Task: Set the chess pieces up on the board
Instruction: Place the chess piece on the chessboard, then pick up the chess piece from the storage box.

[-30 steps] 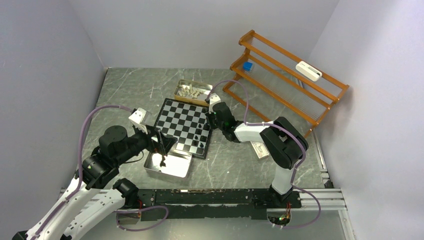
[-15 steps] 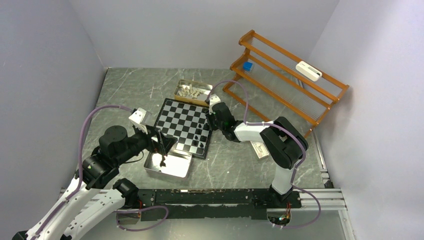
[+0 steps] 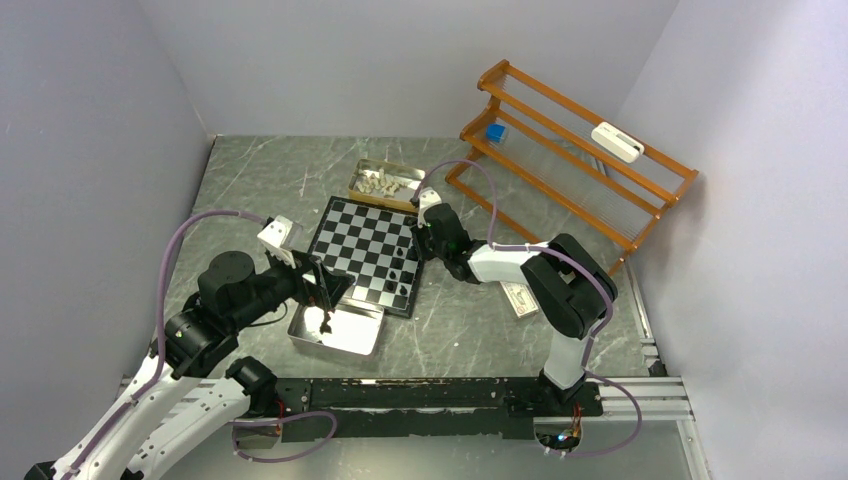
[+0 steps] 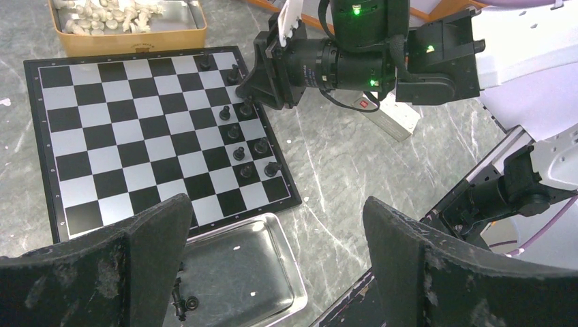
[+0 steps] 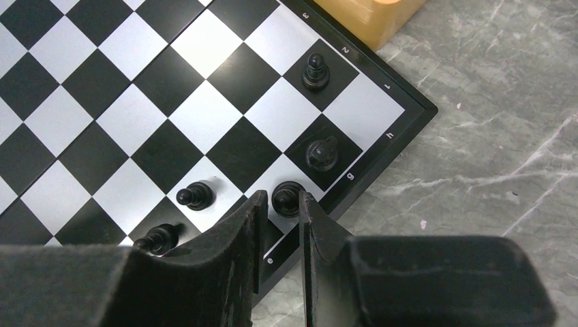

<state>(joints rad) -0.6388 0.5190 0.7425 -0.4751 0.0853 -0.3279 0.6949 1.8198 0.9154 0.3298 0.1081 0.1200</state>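
Note:
A black piece lies below my left gripper's wide-open fingers, so the gripper should turn and go down into the silver tray onto that piece.
The board lies mid-table, with several black chess pieces along its right side. My right gripper hovers low over that edge, jaws a narrow gap apart. A black piece stands on a white square right at the fingertips, free of both. More black pieces stand close by. My left gripper is wide open and empty above the silver tray, which holds a few black pieces. Cream-white pieces fill a tan tray behind the board.
A brown wooden rack stands at the back right with a blue block and a white device on it. A small flat box lies on the table under my right arm.
My right gripper's jaws have parted slightly, letting go of the black piece on the board's edge square. Both arms have hardly moved.

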